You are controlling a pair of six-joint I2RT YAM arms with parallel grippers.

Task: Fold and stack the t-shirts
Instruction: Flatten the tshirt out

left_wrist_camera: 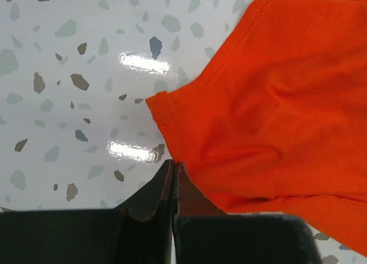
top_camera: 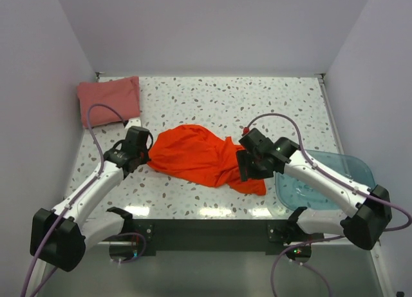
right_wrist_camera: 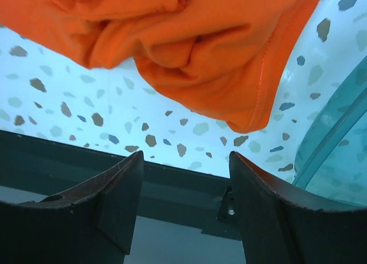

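My right gripper moves outward and down onto a loose hem corner (right_wrist_camera: pixel 182 2) next, since it lies on top of the bunched cloth outward of the open gripper.
The bright orange-red t-shirt (top_camera: pixel 199 155) lies crumpled in the middle of the table. My left gripper (top_camera: pixel 145 159) is at its left edge. In the left wrist view the jaws are closed together, and the gripper (left_wrist_camera: pixel 174 162) pinches the hem of the shirt (left_wrist_camera: pixel 275 103) at its tips. My right gripper (top_camera: pixel 248 169) hovers over the shirt's right end. In the right wrist view the gripper (right_wrist_camera: pixel 186 156) is open and empty, with the shirt's bunched lower end (right_wrist_camera: pixel 195 52) just beyond the fingertips. The dusty pink-red t-shirt (top_camera: pixel 109 100) lies folded at the far left corner.
A translucent blue tub (top_camera: pixel 328 181) stands at the near right, close beside my right arm; it also shows in the right wrist view (right_wrist_camera: pixel 338 144). The table's dark front edge (right_wrist_camera: pixel 172 178) runs just below the right fingertips. White walls enclose the table.
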